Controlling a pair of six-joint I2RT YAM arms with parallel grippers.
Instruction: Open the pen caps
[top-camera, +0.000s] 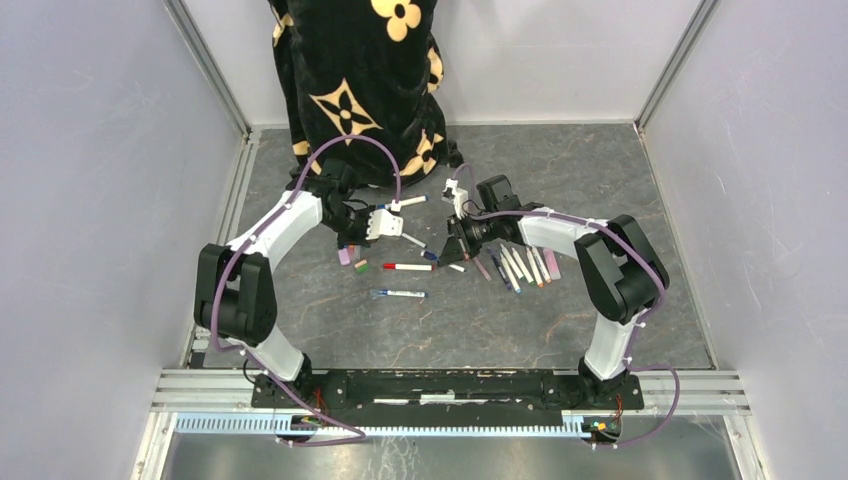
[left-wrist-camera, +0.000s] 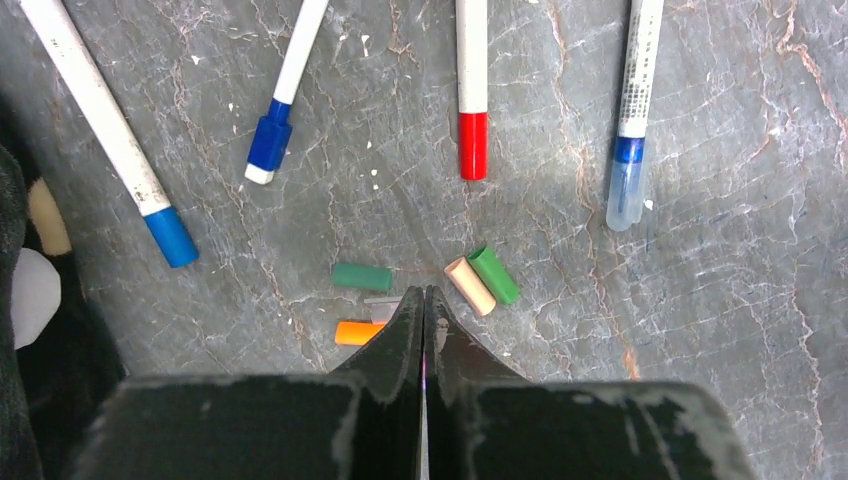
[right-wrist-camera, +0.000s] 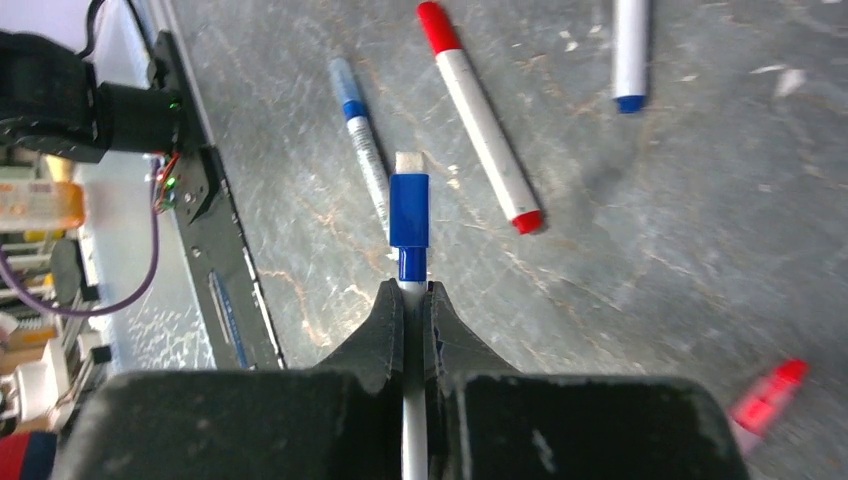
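Observation:
The robot's right gripper needs to move down and to the right in the top view, turn, and release the white body of the pen at the row of pens, since others lie gathered there.
My left gripper is shut, its tips low over loose pen caps: dark green, orange, beige, green and a pale grey one partly hidden by a finger. In the top view it hangs over these caps. My right gripper is shut on the white barrel of a pen; its blue end with a white tip sticks out past the jaws, above the table. In the top view the right gripper is mid-table.
On the table lie a red-ended pen, a blue pen with a clear cap and a row of several pens to the right. A blurred pink pen with a red end lies nearby. A black flowered blanket lies draped at the far edge.

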